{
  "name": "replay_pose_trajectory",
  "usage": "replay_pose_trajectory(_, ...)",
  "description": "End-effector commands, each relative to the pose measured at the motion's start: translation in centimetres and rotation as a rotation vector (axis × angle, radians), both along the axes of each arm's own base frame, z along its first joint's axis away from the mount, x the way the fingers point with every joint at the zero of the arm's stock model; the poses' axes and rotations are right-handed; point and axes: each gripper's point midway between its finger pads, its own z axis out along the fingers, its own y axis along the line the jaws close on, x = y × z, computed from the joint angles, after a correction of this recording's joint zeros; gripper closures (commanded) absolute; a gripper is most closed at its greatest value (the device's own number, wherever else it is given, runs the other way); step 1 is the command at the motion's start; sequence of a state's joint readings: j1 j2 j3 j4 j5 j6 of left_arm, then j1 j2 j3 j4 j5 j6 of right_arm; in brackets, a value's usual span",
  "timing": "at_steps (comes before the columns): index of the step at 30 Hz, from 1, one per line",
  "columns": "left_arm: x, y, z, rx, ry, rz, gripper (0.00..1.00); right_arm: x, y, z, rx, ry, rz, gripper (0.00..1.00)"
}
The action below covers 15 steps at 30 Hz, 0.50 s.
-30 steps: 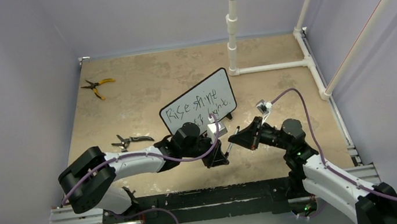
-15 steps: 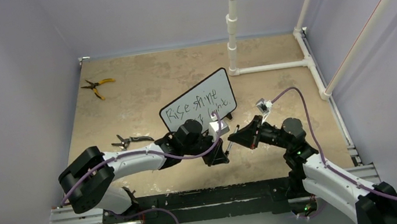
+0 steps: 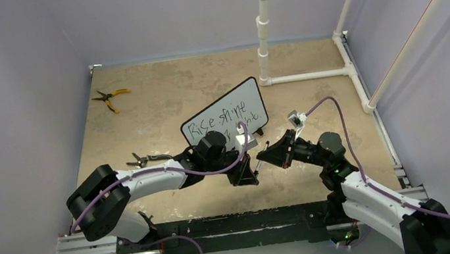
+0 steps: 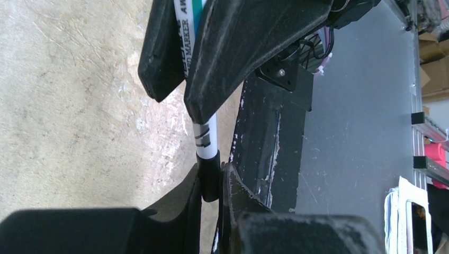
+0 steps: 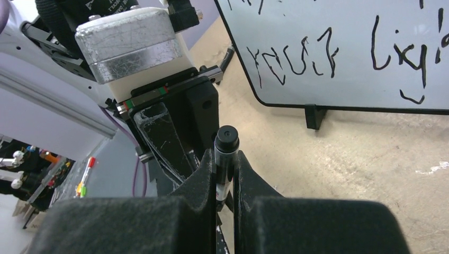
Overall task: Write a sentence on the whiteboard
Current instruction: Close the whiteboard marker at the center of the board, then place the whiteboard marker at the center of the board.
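Note:
My right gripper turns the capped marker and lowers it onto the table (image 3: 279,128) beside the whiteboard's foot next, since the sentence already stands on the board.
The whiteboard (image 3: 251,94) stands upright on the table's middle, black-framed. The sentence (image 3: 217,120) runs across it in two slanted lines; the right wrist view shows its lower line, "your light" (image 5: 292,55), on the board (image 5: 328,84). In front of the board both grippers hold one white marker (image 3: 258,163). My left gripper (image 3: 249,175) is shut on its black cap end (image 4: 210,180). My right gripper (image 3: 266,156) is shut on the marker's body (image 5: 226,159). In the left wrist view the right gripper's fingers (image 4: 238,53) clamp the barrel (image 4: 206,140) just above my left gripper (image 4: 212,182).
Yellow-handled pliers (image 3: 110,98) lie at the far left. Black shears (image 3: 149,158) lie just behind the left arm. A white pipe frame (image 3: 308,76) stands at the back right. The black base rail (image 3: 236,225) runs along the near edge.
The left forearm and wrist have shifted slightly away from the base, and the right gripper has edged a little left. Both keep hold of the marker.

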<state>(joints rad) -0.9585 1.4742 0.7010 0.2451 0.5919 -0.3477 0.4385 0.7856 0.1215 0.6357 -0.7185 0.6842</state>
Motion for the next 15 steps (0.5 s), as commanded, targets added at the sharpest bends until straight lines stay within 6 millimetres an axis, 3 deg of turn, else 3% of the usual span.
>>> replay_pose_trajectory(1, 4.2, -4.4, 20.7, -0.614, -0.414, -0.002, 1.00, -8.1, -0.1, -7.4, -0.139, 0.317, 0.299, 1.00)
replay_pose_trajectory(9, 4.8, -4.4, 20.7, -0.609, -0.414, 0.005, 1.00, -8.1, 0.1, -7.4, -0.146, 0.318, 0.299, 1.00)
replay_pose_trajectory(15, 7.3, -3.6, 18.0, -0.456, -0.388, 0.120, 1.00, -3.2, -0.2, -6.2, -0.175, 0.337, 0.023, 1.00)
